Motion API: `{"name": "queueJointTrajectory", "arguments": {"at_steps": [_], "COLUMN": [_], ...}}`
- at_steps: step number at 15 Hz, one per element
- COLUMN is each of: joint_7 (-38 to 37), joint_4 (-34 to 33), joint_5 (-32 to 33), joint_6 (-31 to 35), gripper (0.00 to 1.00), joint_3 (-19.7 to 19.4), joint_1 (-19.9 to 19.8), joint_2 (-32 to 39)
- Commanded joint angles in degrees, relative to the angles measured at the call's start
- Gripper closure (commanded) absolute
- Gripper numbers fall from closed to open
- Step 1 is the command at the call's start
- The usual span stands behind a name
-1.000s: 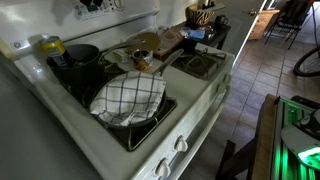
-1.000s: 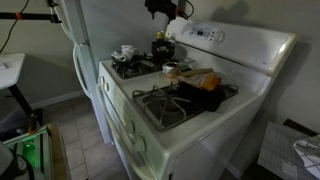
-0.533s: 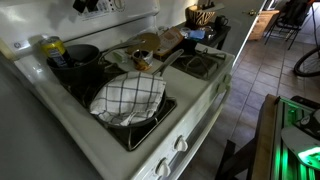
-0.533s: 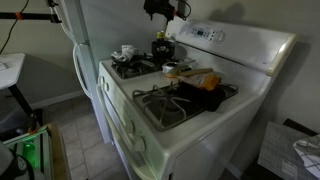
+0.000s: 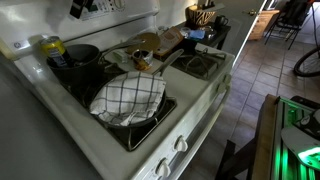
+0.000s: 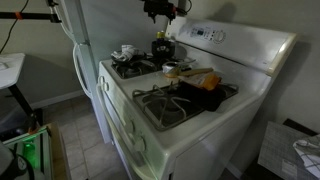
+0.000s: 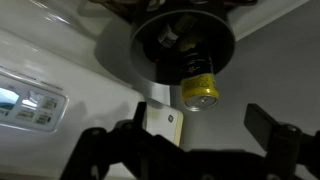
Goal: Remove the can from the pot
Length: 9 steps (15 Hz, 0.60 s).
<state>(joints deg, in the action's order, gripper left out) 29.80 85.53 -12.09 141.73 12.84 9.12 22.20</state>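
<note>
I need to bring my gripper down and across next until its fingers are on both sides of the yellow can's metal top, because that top stands above the pot's rim.
The can (image 5: 50, 47) is yellow with a blue band and stands in the dark pot (image 5: 78, 56) on the stove's back burner, close to the rim. In the wrist view the can (image 7: 198, 86) shows its metallic top, rising out of the pot (image 7: 150, 45) towards the camera. My gripper (image 7: 202, 135) is open and empty, high above the can, with its two dark fingers on either side of it. The gripper also shows at the top of both exterior views (image 5: 82, 6) (image 6: 160, 9), above the pot (image 6: 162, 47).
A pan with a black-and-white checkered cloth (image 5: 128, 98) sits on the front burner beside the pot. A small cup (image 5: 140, 62) and a wooden board with items (image 5: 162, 44) lie mid-stove. The stove's back control panel (image 7: 30, 100) rises behind the pot. A white fridge (image 6: 88, 40) stands beside the stove.
My gripper has drifted slightly downward and along the back panel above the pot. The can and the pot have not moved.
</note>
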Motion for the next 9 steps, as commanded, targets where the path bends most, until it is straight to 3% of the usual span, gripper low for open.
{"name": "queueJointTrajectory", "arguments": {"at_steps": [1,9], "joint_7": [-2.9,-1.43], "joint_4": [-4.68,-11.55], "joint_5": [3.65,7.06], "joint_6": [-1.32,3.39], "gripper": [0.0,0.0], "joint_3": [1.71,3.1], "joint_1": [1.96,3.52], "joint_2": [5.67,14.26]}}
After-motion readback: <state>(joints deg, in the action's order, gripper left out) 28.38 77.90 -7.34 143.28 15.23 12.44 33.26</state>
